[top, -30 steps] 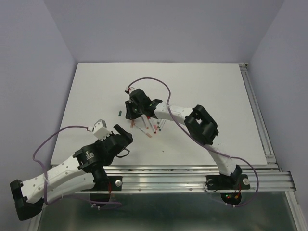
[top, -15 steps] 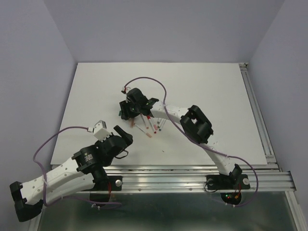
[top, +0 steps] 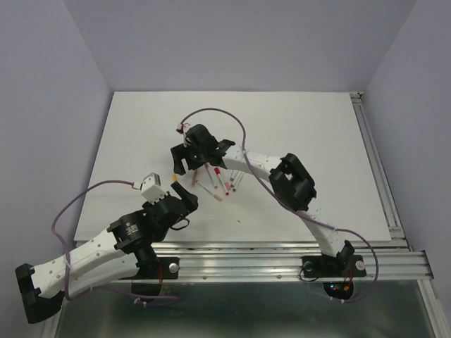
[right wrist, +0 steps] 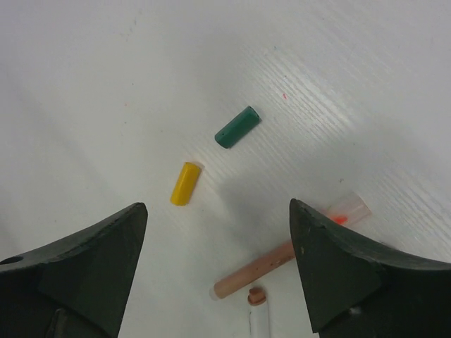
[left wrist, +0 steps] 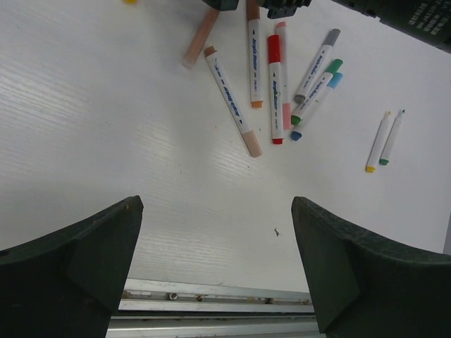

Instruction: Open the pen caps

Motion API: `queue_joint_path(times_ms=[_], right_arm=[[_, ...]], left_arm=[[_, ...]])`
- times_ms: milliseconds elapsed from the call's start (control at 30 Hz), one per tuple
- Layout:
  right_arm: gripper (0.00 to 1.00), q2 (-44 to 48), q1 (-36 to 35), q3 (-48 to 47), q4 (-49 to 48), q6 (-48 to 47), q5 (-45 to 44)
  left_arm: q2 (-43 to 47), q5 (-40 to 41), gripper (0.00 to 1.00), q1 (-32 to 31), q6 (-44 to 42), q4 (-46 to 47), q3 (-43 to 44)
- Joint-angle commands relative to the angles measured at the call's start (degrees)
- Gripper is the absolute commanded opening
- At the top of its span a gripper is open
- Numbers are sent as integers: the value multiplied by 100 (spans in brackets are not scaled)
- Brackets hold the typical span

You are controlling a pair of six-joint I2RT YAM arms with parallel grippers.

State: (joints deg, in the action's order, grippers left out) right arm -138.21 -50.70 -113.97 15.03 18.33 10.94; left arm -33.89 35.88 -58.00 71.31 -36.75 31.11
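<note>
I will move my open left gripper outward and down onto the middle of the long tan pen (top: 194,177) (left wrist: 201,36), because it lies on the table beyond the gripper's fingers.
Several pens (left wrist: 273,84) with white barrels and coloured ends lie in a loose fan; they also show in the top view as pens (top: 220,183). A yellow pen cap (right wrist: 184,184) and a dark green pen cap (right wrist: 237,127) lie loose on the white table. A long tan pen with a clear end and orange inside it lies beside the tan end of a white pen. My right gripper (right wrist: 217,208) hovers open above these caps, holding nothing. My left gripper (left wrist: 215,204) is open and empty, nearer the front edge, short of the pens.
Two thin uncapped pens (left wrist: 385,134) lie apart to the right of the fan. The aluminium rail (left wrist: 211,296) runs along the table's near edge just under my left gripper. The right arm's purple cable (top: 232,123) loops over the table's middle.
The right gripper has shifted left and its jaws have spread wide. A yellow cap now lies on the table beneath it. The left arm has edged slightly forward.
</note>
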Motion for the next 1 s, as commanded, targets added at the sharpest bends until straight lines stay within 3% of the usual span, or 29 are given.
queue_joint_path(times_ms=[0,33,333,500,600,700,833,967], right_arm=[[89,1067,-46,-21,-35,-242,-135],[100,1190,-37,76,-44,-251,-406],[100,3220,147,1841,395,451,-3376],[100,5123,385,4104,168,1137,-3792],[100,5996,376,5476,18,1506,-3600],[100,7139,385,6646,-35,1954,-3414],[100,8685,385,7798,-253,2491,-3476],[100,10110,385,8356,-475,2526,-3607]], left_arm=[[-48,77,99,34,-275,195,255],[-65,25,99,34,-293,203,272],[-442,121,99,43,-512,396,536],[-952,95,99,139,-1004,889,703],[-1453,69,99,516,-1215,1038,931],[-1980,-352,99,1131,-2136,1565,1186],[-2892,-722,99,1931,-3076,2091,1607],[-3658,-1205,99,2450,-3667,2601,1793]])
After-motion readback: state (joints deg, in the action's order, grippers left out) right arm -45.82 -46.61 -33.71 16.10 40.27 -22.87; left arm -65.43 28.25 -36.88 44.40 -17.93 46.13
